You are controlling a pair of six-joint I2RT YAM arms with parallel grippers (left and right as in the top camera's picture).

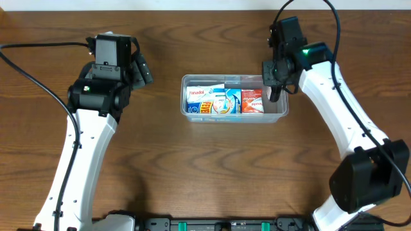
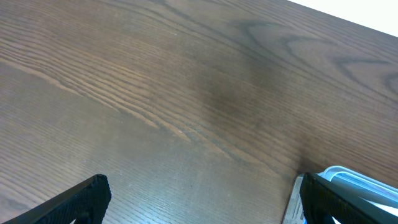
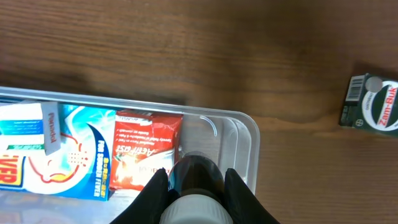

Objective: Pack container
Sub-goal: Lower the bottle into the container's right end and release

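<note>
The dark bottle will go down with my right gripper into the strip between the red box (image 1: 252,101) and the container's end, and I will release it there.
The clear plastic container (image 1: 183,96) sits at the table's middle. It holds a blue and white box (image 1: 212,101) and a red box (image 1: 252,101), lying flat side by side. My right gripper (image 1: 275,85) hangs over the container's right end. In the right wrist view it (image 3: 196,178) is shut on a dark bottle with a white cap (image 3: 198,167), over the bare strip between the red box (image 3: 146,149) and the container's end wall (image 3: 249,127). My left gripper (image 1: 140,69) is open and empty over bare table, left of the container; it also shows in the left wrist view (image 2: 204,186).
A dark green Zam-Buk box (image 3: 370,106) lies on the table to the right of the container; my right arm hides it in the overhead view. A pale blue and white edge (image 2: 354,180) shows beside my left gripper's right finger; I cannot tell what it is.
</note>
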